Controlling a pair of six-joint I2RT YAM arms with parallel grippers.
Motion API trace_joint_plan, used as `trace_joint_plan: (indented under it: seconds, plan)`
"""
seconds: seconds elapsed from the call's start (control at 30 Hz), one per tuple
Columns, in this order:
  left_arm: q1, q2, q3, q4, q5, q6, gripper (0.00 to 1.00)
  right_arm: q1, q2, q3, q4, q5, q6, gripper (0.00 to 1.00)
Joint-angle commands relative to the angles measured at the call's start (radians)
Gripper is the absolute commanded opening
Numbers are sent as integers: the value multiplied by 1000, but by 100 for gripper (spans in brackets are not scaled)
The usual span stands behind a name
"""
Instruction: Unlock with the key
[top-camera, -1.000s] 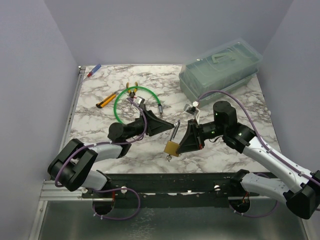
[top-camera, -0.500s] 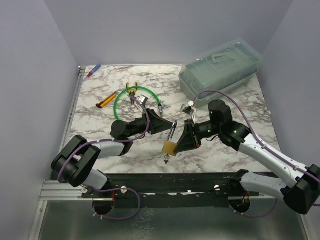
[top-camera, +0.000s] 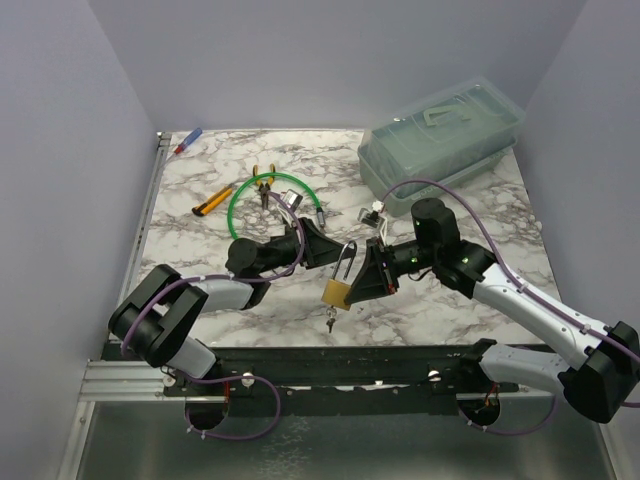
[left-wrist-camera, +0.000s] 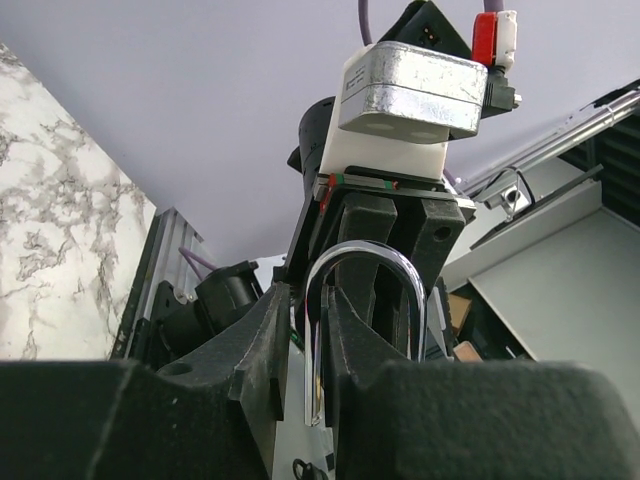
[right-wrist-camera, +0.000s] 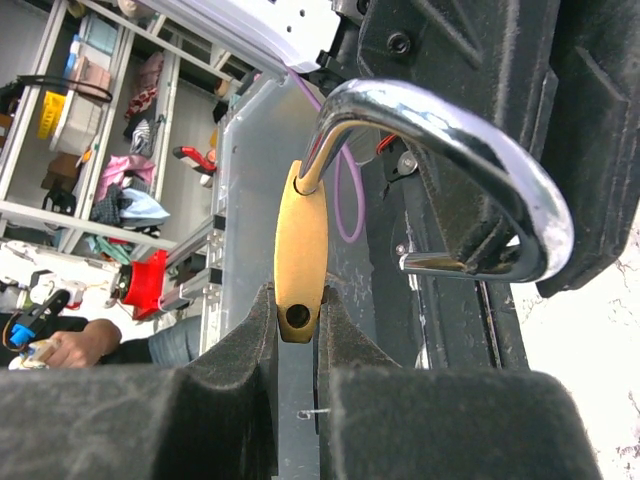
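The loose end of the shackle is out of the padlock's body, so the padlock (top-camera: 336, 291) should go down onto the bare tabletop below it. My right gripper will tilt downward next, lower it there and let it go.
A small brass padlock (top-camera: 336, 291) is held above the table's middle between both grippers. My right gripper (top-camera: 360, 287) is shut on its brass body (right-wrist-camera: 300, 250), edge-on between my fingers. My left gripper (top-camera: 333, 258) is shut on one leg of the silver shackle (left-wrist-camera: 318, 370). In the right wrist view the shackle (right-wrist-camera: 520, 190) arcs away from the body, and its free end sits outside the body, by the left fingers. The tiny key (top-camera: 329, 322) hangs from the bottom of the padlock, with no gripper on it.
A green cable loop (top-camera: 240, 200) with a silvery cylinder end (top-camera: 320, 215) lies behind the left gripper. Pliers (top-camera: 262, 180), an orange utility knife (top-camera: 213, 201) and a red-and-blue pen (top-camera: 188, 140) lie at the back left. A clear lidded box (top-camera: 440, 135) stands at the back right.
Both grippers have shifted a little toward each other, with the padlock still between them. The shackle is still leaning, with its loop now turned more into view. The key still hangs below.
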Motion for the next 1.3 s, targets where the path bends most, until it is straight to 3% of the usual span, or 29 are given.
trace_joint_plan:
  seconds: [0.0,0.17,0.27,0.53,0.63,0.77,0.93,1.1,1.27]
  plan:
    - [-4,-5,-21,133,33,13,26,8,-26,14,44,7,-23,1]
    - [-5,-31,-27,138,56,12,40,8,-27,10,38,15,-32,1]
    - [-6,-38,-23,138,73,8,41,8,-26,15,38,13,-32,1]
    - [-19,-10,1,134,70,-5,20,8,-21,14,35,14,-29,1]
    - [-20,4,6,119,66,-9,2,8,-27,11,20,28,-29,1]
    - [-20,-11,-1,33,43,21,0,8,-42,13,-11,63,-28,1]
    - [-20,-110,-16,-218,-26,129,0,6,-59,6,-71,156,-26,1]
    - [-20,-268,12,-692,-189,335,0,7,-42,16,-135,296,6,1]
    - [-26,-354,83,-1114,-449,458,0,8,12,28,-157,375,36,1]
